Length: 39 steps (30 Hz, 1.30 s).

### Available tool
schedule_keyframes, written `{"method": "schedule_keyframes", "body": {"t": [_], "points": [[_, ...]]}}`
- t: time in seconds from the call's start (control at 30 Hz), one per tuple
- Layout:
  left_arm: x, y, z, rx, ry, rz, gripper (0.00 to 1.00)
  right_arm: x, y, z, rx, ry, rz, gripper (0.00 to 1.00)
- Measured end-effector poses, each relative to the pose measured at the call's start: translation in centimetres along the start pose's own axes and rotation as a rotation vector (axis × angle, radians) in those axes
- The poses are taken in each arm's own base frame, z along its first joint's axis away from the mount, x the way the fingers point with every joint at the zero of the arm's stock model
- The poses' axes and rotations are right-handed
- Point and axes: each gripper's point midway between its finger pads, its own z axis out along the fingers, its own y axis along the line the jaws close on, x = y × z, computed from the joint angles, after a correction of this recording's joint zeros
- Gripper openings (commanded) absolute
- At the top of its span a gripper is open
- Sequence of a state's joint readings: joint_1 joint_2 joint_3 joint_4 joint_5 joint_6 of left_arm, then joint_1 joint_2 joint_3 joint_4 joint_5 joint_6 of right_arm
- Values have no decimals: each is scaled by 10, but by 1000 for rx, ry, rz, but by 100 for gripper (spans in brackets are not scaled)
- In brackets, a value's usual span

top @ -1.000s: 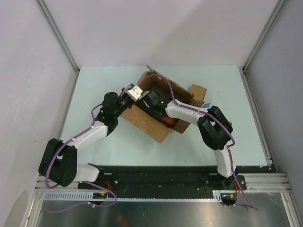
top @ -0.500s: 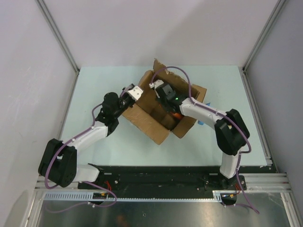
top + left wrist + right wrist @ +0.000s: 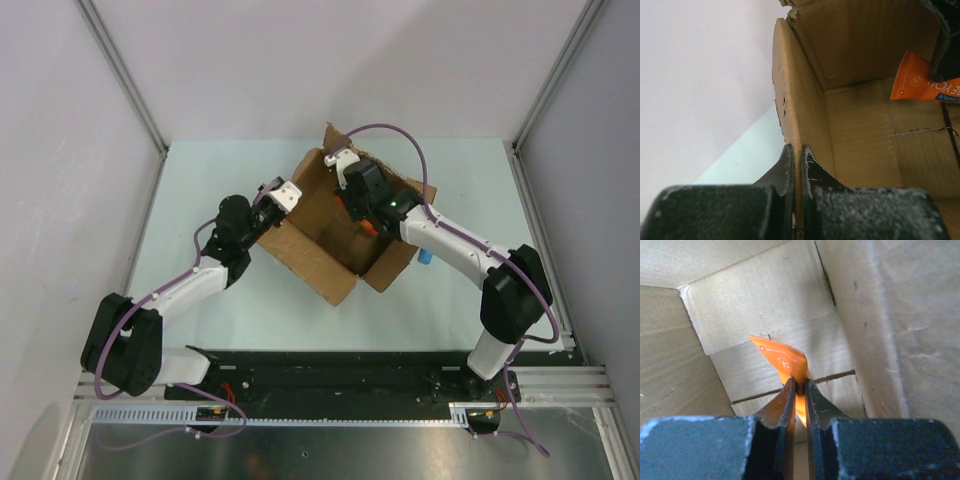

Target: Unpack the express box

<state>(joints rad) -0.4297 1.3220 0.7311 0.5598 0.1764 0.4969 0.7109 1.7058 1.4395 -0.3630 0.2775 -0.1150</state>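
Observation:
The robot's right gripper will lift the packet over the side of the box to the right in the top view, lower it onto the tabletop by the blue item (image 3: 411, 268) and let go of it.
The express box (image 3: 318, 258), a brown cardboard carton, lies open in the middle of the table. My left gripper (image 3: 283, 195) is shut on the box's left wall (image 3: 790, 110), one finger inside and one outside. My right gripper (image 3: 362, 215) is over the open box and shut on an orange packet (image 3: 785, 360) with white print. The packet hangs above the box floor and also shows in the left wrist view (image 3: 920, 82). A thin orange sliver (image 3: 367, 228) shows below the right wrist from above.
A small blue item (image 3: 425, 256) lies on the table just right of the box. A raised flap (image 3: 336, 138) stands at the box's far corner. Grey walls and metal rails enclose the pale green table (image 3: 200, 180).
My right arm has drawn back and up toward the far side of the box with the orange packet in its jaws. The box has shifted slightly. The left arm has kept its hold.

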Motion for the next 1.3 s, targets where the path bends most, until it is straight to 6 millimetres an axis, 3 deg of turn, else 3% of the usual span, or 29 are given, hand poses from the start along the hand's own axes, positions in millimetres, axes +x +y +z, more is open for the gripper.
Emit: {"method": "schedule_keyframes", "body": {"t": [0.27, 0.5, 0.57, 0.77, 0.97, 1.1, 1.3], "points": [[1, 0, 0, -2, 3, -1, 0, -17, -9, -16, -18, -54, 37, 0], [12, 5, 3, -40, 43, -22, 0, -65, -23, -66, -75, -228, 137, 0], [19, 8, 4, -63, 78, -42, 0, -81, -41, -85, -107, -297, 216, 0], [31, 21, 15, -125, 207, -153, 0, -125, -130, -151, -104, -550, 463, 0], [25, 41, 21, -179, 310, -251, 0, -145, -184, -212, -88, -734, 594, 0], [35, 42, 11, -198, 389, -301, 1, -140, -207, -230, -73, -761, 672, 0], [61, 27, -10, -178, 540, -382, 0, -114, -232, -226, -26, -701, 815, 0]]}}
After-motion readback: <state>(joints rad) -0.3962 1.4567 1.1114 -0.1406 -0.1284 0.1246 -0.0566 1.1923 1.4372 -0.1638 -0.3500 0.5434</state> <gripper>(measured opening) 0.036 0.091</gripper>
